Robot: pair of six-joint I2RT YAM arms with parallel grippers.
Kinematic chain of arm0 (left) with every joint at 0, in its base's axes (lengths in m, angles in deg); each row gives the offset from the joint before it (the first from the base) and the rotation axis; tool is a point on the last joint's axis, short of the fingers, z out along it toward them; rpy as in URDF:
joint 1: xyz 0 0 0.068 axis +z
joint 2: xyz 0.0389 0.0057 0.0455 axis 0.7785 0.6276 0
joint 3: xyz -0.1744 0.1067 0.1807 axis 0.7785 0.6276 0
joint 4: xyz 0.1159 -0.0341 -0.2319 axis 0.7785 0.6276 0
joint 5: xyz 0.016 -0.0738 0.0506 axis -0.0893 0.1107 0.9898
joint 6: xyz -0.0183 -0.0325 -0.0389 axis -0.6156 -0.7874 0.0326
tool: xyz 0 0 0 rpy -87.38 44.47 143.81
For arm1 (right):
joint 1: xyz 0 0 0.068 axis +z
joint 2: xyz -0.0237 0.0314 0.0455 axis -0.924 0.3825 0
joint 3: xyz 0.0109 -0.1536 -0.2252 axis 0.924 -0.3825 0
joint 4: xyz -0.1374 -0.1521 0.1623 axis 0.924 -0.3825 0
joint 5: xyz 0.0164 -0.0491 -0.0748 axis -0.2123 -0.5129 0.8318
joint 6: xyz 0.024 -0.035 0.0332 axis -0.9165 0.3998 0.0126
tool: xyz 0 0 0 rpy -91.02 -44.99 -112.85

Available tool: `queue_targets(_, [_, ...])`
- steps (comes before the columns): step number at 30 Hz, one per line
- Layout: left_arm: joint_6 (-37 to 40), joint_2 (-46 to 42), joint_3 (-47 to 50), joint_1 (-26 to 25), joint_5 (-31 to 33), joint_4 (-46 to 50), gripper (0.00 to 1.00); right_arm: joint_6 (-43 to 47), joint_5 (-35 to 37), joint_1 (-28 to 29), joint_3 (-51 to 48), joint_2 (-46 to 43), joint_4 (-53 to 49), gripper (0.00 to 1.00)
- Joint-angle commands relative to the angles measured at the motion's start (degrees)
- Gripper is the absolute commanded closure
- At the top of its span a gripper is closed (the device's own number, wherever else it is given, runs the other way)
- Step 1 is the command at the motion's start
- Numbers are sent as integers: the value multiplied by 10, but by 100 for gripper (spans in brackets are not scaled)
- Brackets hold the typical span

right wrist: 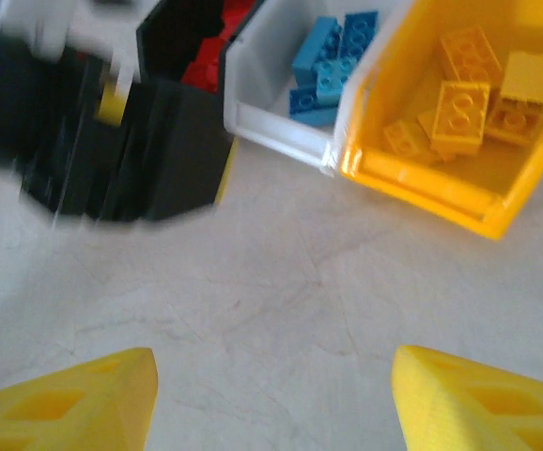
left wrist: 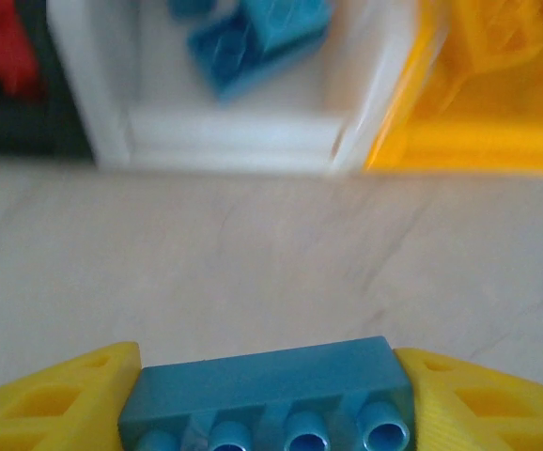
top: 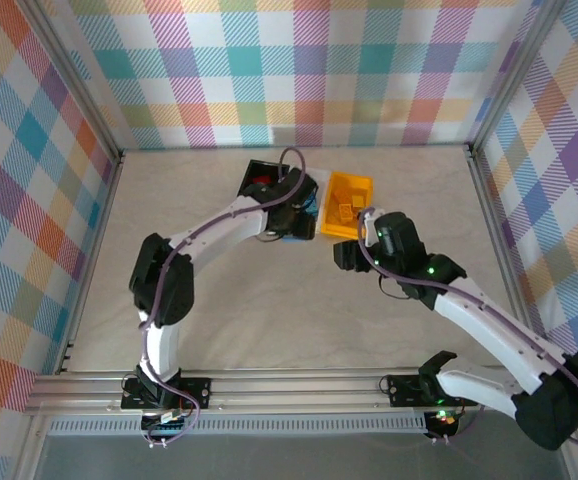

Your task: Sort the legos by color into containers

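Note:
My left gripper moves outward past the near rim of the white bin next, over the white bin's inside. It releases the blue lego brick [left wrist: 271, 385], since blue bricks already lie there.
My left gripper [left wrist: 267, 404] is shut on a blue lego brick [left wrist: 271, 385], studs toward the camera, just in front of the white bin [left wrist: 234, 132]. That bin holds other blue bricks [left wrist: 257, 38]. The black bin [right wrist: 173, 141] holds red bricks [right wrist: 206, 61]. The yellow-orange bin [right wrist: 422, 183] holds several yellow bricks [right wrist: 459, 113]. My right gripper [right wrist: 271, 395] stands open over bare table, short of the bins. From above, the left gripper [top: 291, 215] is at the bins' near side and the right gripper [top: 354, 245] is beside the yellow-orange bin [top: 349, 205].
The left arm's dark wrist [right wrist: 55, 122] blurs across the upper left of the right wrist view, close to the black bin. Checkered walls [top: 289, 70] enclose the pale marbled table [top: 289, 320]. A metal rail [top: 289, 385] runs along the near edge.

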Motion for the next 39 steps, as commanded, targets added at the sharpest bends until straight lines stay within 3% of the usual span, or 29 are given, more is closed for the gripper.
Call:
queue_targets(1, [45, 72, -101, 20, 16, 42, 42, -36, 5, 0, -35, -47, -27, 33])
queue_targets(8, [79, 194, -269, 37, 55, 25, 43, -52, 4, 0, -74, -98, -63, 33])
queue_targets(14, [85, 230, -293, 54, 83, -29, 42, -56, 11, 0, -93, -126, -76, 33])
queue_targets(24, [85, 275, -344, 62, 76, -37, 41, -58, 19, 0, -95, -135, -86, 33])
queue_targets(30, [75, 299, -376, 67, 66, -25, 24, -64, 20, 0, -98, -146, -98, 33])
queue_targets(39, [72, 285, -377, 67, 58, -21, 21, -75, 13, 0, -106, -151, -93, 33])
